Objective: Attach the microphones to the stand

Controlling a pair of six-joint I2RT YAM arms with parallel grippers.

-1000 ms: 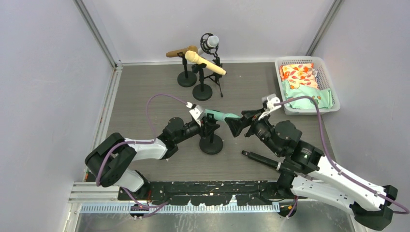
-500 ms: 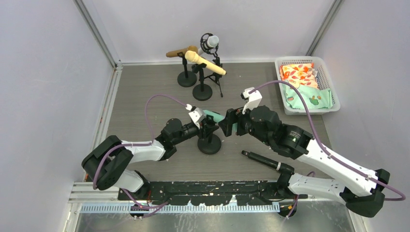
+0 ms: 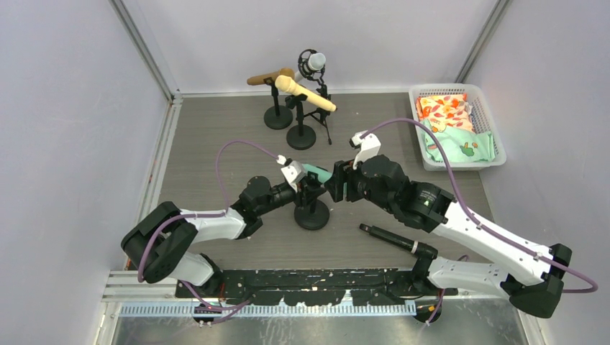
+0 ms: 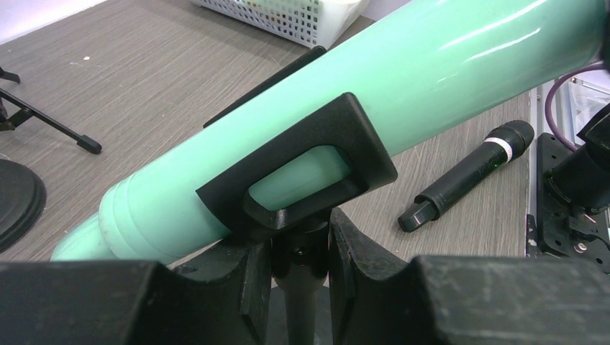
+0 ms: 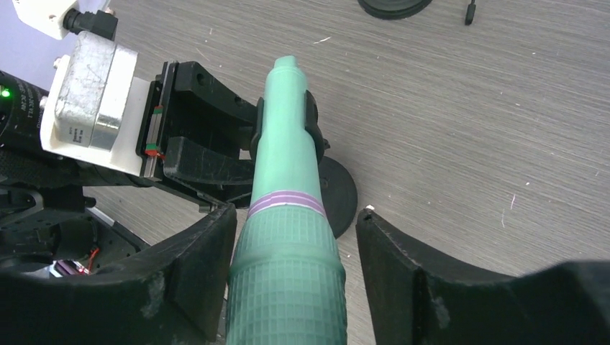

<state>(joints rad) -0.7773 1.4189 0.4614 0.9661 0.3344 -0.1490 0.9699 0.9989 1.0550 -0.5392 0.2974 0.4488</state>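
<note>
Filled stands are grouped there, so my left gripper must carry the near stand outward and release it on the open tabletop in front of the brown microphone's stand.
The teal green microphone (image 3: 317,172) lies tilted in the black clip (image 4: 302,172) of the near stand (image 3: 313,214). My left gripper (image 3: 306,188) is shut on the stand's post just under the clip, as the left wrist view (image 4: 301,251) shows. My right gripper (image 3: 337,183) is open, and its fingers straddle the microphone's mesh head (image 5: 288,287) with a gap on the right side. The black microphone (image 3: 388,238) lies flat on the table. The gold (image 3: 270,76), cream-yellow (image 3: 306,93) and white (image 3: 313,63) microphones sit on stands at the back.
A white basket (image 3: 460,90) with cloth items stands at the back right. The black microphone also shows in the left wrist view (image 4: 467,176), near the front rail. The back stands' round bases and tripod legs stand behind the near stand.
My right arm has come down and swung left, and its gripper has slid further over the teal microphone's head. The left gripper and the stand have stayed nearly in place.
</note>
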